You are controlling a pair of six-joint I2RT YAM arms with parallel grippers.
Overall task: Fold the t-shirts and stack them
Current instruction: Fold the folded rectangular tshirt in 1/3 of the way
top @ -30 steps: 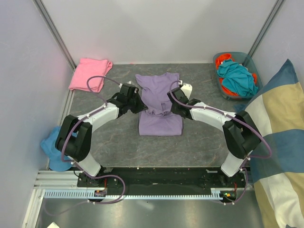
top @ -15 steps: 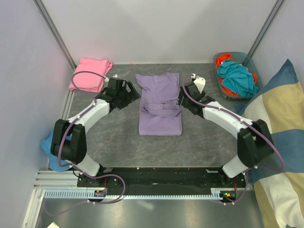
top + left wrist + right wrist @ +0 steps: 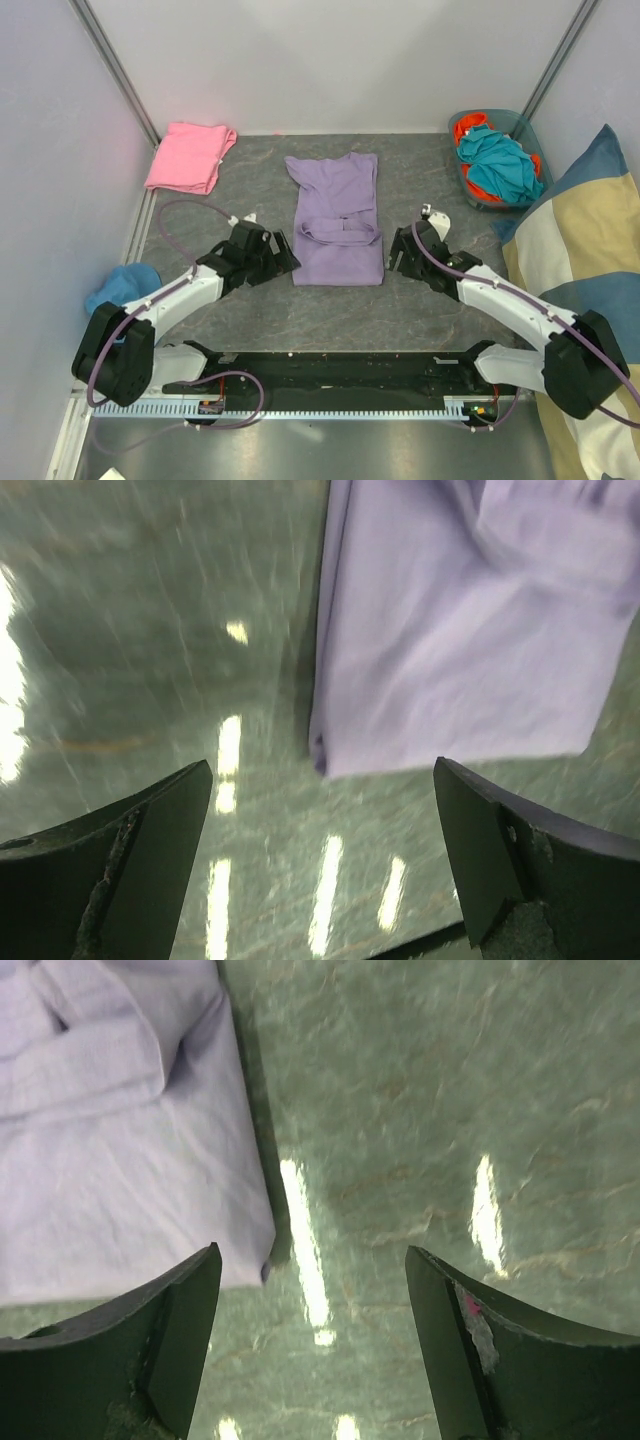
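Observation:
The lavender t-shirt's nearest corner (image 3: pixel 297 282) (image 3: pixel 328 764) lies flat and uncovered between my left gripper's open fingers, so I should lower my left gripper onto it, slightly to the right in the top view.
The lavender t-shirt (image 3: pixel 337 218) lies flat mid-table as a narrow strip, its sleeves folded across its middle. A pink t-shirt (image 3: pixel 185 157) sits folded at the far left corner. My left gripper (image 3: pixel 284 262) hovers open beside the lavender shirt's near left corner, holding nothing. In the left wrist view the left gripper (image 3: pixel 322 780) frames that corner of the lavender shirt (image 3: pixel 470 630). My right gripper (image 3: pixel 393 257) is open by the near right corner. In the right wrist view the right gripper (image 3: pixel 312 1255) is empty, with the lavender shirt (image 3: pixel 110 1160) to its left.
A basket (image 3: pixel 521 120) of teal and orange clothes (image 3: pixel 495 160) stands at the far right. The big striped cushion (image 3: pixel 585 250) leans along the right side. A blue cloth (image 3: pixel 118 290) lies off the table's left edge. Walls close in on three sides.
Both grippers were shut at the lavender shirt's middle. They have opened, let the cloth go and drawn back toward me to its near corners. The sleeves now lie folded in.

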